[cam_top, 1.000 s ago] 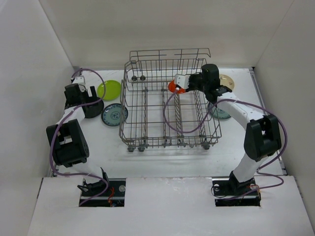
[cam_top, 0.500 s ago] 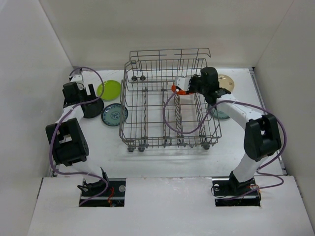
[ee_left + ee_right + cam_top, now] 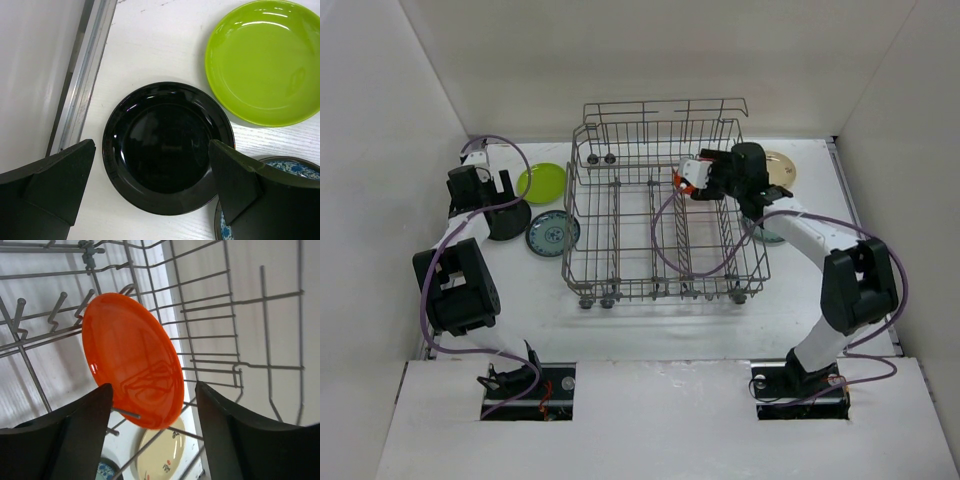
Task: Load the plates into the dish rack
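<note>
The orange plate [image 3: 682,180] stands among the rack's wires. I need to lift my right gripper out next and lower it onto the cream plate's edge away from the rack.
The dish rack [image 3: 660,283] fills the middle of the table. An orange plate [image 3: 682,180] [image 3: 132,360] stands on edge among the tines at the rack's back right. My right gripper [image 3: 698,182] [image 3: 154,390] is open around its lower rim, with a clear gap on the right side. At the far left my left gripper [image 3: 503,197] [image 3: 150,150] hangs open over a black plate [image 3: 165,125] lying flat. Beside that are a lime green plate [image 3: 542,182] [image 3: 265,60] and a teal patterned plate [image 3: 552,232] [image 3: 292,166]. Right of the rack lie a cream plate [image 3: 782,165] [image 3: 160,455] and another teal plate [image 3: 767,235], half hidden by my arm.
White walls close in the table on three sides. An aluminium rail [image 3: 82,75] runs along the left edge, close to the black plate. My right arm's purple cable [image 3: 665,250] droops across the inside of the rack.
My right gripper has opened and let go of the orange plate, which now leans in the rack's tines. The left gripper has shifted slightly over the black plate.
</note>
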Robot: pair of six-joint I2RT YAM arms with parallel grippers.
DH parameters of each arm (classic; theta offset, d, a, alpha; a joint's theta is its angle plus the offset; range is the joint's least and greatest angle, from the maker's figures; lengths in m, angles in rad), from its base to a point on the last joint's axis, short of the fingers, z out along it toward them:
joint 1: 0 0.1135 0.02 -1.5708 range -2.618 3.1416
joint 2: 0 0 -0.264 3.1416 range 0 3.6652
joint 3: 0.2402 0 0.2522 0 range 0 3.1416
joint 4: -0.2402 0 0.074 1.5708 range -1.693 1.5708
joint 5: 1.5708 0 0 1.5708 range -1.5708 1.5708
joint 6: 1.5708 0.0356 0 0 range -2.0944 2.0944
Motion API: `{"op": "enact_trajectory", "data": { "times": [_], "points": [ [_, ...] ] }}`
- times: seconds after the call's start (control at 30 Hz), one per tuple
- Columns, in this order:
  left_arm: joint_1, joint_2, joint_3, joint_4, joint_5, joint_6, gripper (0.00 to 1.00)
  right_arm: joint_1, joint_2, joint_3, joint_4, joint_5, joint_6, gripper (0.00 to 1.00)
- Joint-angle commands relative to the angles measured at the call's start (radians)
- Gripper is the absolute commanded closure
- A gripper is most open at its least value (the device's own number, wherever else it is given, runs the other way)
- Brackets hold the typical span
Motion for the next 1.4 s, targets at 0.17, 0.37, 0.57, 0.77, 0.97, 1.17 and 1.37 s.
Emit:
{"op": "enact_trajectory", "data": {
  "times": [0.17,0.37,0.57,0.77,0.97,1.17,1.37],
  "points": [
    [-0.006,0.004,0.018,0.039,0.009,-0.011,0.00,-0.023,-0.189,0.122,0.098,0.082,0.148,0.23],
    [-0.011,0.011,0.029,0.041,0.009,-0.014,0.00,-0.152,-0.136,0.252,0.069,0.324,0.367,0.32],
    [-0.014,0.007,0.034,0.041,0.009,-0.014,0.00,-0.336,-0.047,0.385,-0.189,0.374,0.776,0.42],
    [-0.012,-0.006,0.037,0.035,0.009,-0.012,0.00,-0.518,0.099,0.519,-0.470,0.202,1.163,0.40],
    [-0.012,-0.027,0.026,0.028,0.009,-0.008,0.00,-0.649,0.240,0.527,-0.537,0.085,1.280,0.39],
    [-0.012,-0.038,0.032,-0.001,0.007,-0.001,0.00,-0.697,0.343,0.548,-0.544,0.000,1.317,0.40],
    [-0.012,-0.025,0.054,-0.014,0.006,0.000,0.00,-0.720,0.433,0.596,-0.519,-0.108,1.380,0.42]
  ]
}}
